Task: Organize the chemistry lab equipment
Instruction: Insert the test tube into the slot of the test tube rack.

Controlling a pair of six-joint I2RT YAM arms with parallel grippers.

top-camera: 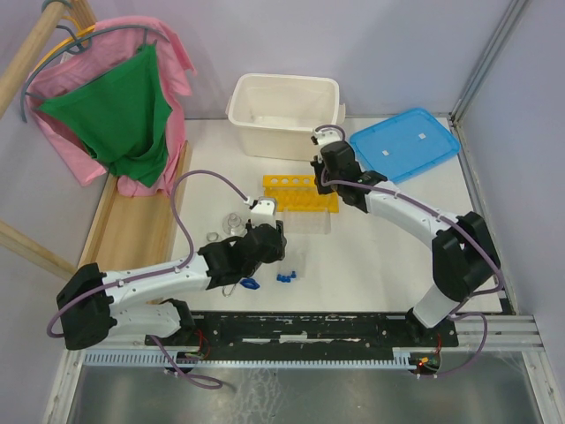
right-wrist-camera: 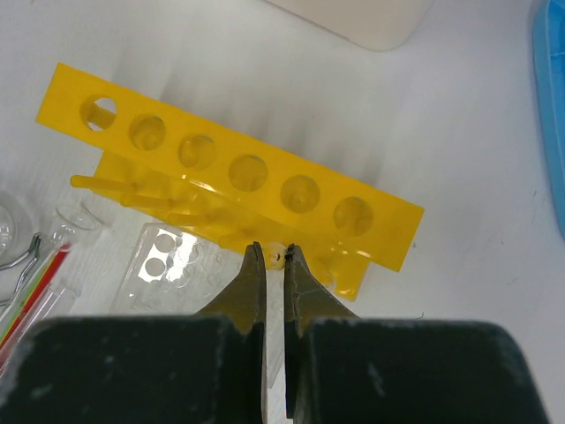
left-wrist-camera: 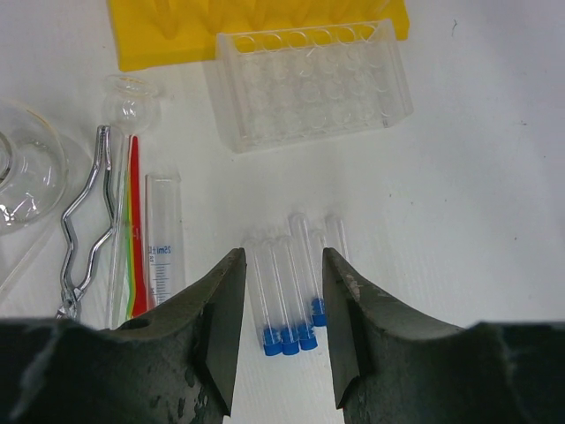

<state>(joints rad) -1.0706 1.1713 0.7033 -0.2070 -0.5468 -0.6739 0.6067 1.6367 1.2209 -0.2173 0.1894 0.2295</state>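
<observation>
My left gripper moves back, to the right in the top view, and down onto the clear tube farthest from the tongs next, since that tube borders bare table.
The yellow test-tube rack [top-camera: 300,193] [right-wrist-camera: 221,150] stands mid-table. My right gripper [right-wrist-camera: 274,252] [top-camera: 325,184] is shut on a small yellow peg at the rack's near side. Several clear tubes with blue caps [left-wrist-camera: 287,291] [top-camera: 284,276] lie flat on the table. My left gripper [left-wrist-camera: 282,256] [top-camera: 269,252] is open above these tubes, with nothing between its fingers yet. To their left lie the metal tongs [left-wrist-camera: 84,221], the thin red rod [left-wrist-camera: 137,221], a clear graduated cylinder [left-wrist-camera: 165,234] and glass flasks [left-wrist-camera: 26,172] [top-camera: 231,223].
A clear plastic well rack [left-wrist-camera: 309,84] [top-camera: 305,223] sits just in front of the yellow rack. The white tub [top-camera: 243,115] stands at the back, with the flat blue lid [top-camera: 404,143] to its right. Pink and green clothes [top-camera: 115,106] hang at the far left.
</observation>
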